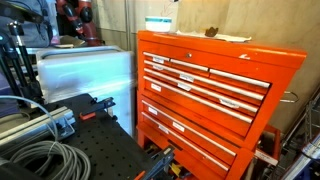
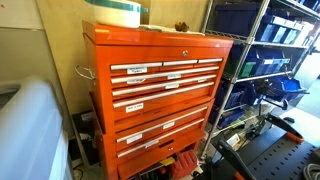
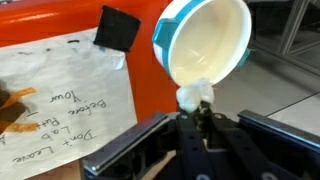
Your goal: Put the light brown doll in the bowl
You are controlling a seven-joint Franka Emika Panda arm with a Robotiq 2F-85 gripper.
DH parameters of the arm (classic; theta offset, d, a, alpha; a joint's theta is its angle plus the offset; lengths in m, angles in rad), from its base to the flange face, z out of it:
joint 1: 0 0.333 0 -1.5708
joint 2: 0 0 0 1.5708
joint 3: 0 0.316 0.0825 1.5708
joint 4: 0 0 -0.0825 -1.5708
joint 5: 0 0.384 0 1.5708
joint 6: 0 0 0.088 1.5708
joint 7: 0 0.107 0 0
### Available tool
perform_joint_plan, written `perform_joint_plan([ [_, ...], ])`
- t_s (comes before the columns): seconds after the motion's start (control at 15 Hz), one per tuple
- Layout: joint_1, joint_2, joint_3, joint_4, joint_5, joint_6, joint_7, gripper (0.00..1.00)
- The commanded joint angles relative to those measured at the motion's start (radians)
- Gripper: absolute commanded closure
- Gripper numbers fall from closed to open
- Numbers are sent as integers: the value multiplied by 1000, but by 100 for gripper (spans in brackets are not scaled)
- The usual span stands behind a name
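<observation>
The light brown doll [image 3: 195,96] is still hanging outside the bowl's opening. Next, my gripper will move past the bowl's rim and over the bowl's open inside, then go down to let go of the doll.
In the wrist view my gripper [image 3: 193,113] is shut on the light brown doll [image 3: 195,96], a small pale cream lump held at the fingertips. The doll sits just below the rim of the bowl [image 3: 205,40], which is white with a light blue band and shows its open, empty inside. The bowl stands on top of the orange tool chest and shows in both exterior views [image 1: 160,23] [image 2: 115,12]. My gripper is out of view in both exterior views.
A darker brown lumpy item [image 3: 14,110] lies on a handwritten paper sheet [image 3: 70,90] on the orange tool chest [image 1: 215,85] [image 2: 150,90]. A black square object [image 3: 117,28] sits near the bowl. A wire shelving rack [image 2: 270,60] stands beside the chest.
</observation>
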Motion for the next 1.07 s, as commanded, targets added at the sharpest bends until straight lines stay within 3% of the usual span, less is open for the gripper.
perform_joint_plan([
  [0.0, -3, 9, 39, -21, 60, -29, -120, 97],
  [0.73, 54, 48, 63, -63, -22, 45, -218, 97],
  [0.8, 57, 58, 61, -60, -33, 49, -215, 64],
  [0.87, 60, 65, 60, -60, -45, 56, -215, 62],
  [1.0, 65, 82, 58, -57, -80, 80, -211, 49],
])
